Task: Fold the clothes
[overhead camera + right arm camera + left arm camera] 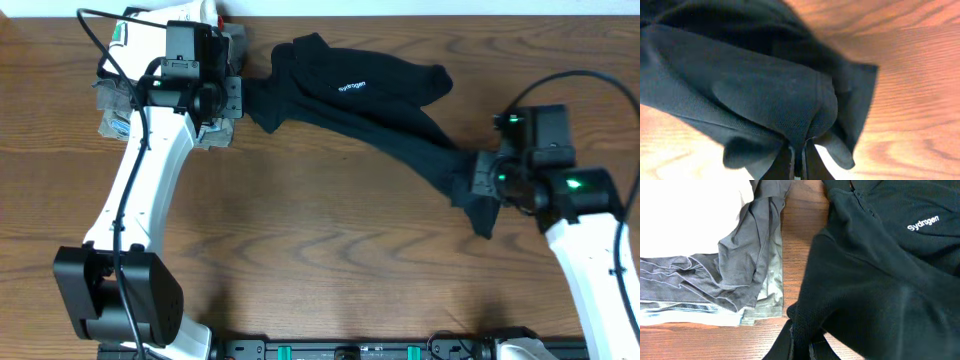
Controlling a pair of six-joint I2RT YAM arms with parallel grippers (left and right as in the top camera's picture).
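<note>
I should next lower the garment's bunched end, which still hangs from my right gripper's fingers, to the wood and release it, because the bare tabletop is below the gripper.
The black garment (370, 105) with white logo lettering (351, 87) lies stretched across the back of the table, from upper left to lower right. My left gripper (243, 98) is shut on its left edge, seen in the left wrist view (802, 342), next to the folded stack. My right gripper (478, 175) is shut on the garment's right end, with cloth bunched between the fingers in the right wrist view (799, 160). The lettering also shows in the left wrist view (923, 224). The garment's white tag is not visible.
A stack of folded white, grey-olive and light blue garments (715, 270) sits at the back left under the left arm (120, 110). Bare wooden table (320, 260) fills the front. Cables run near the right arm (600, 90).
</note>
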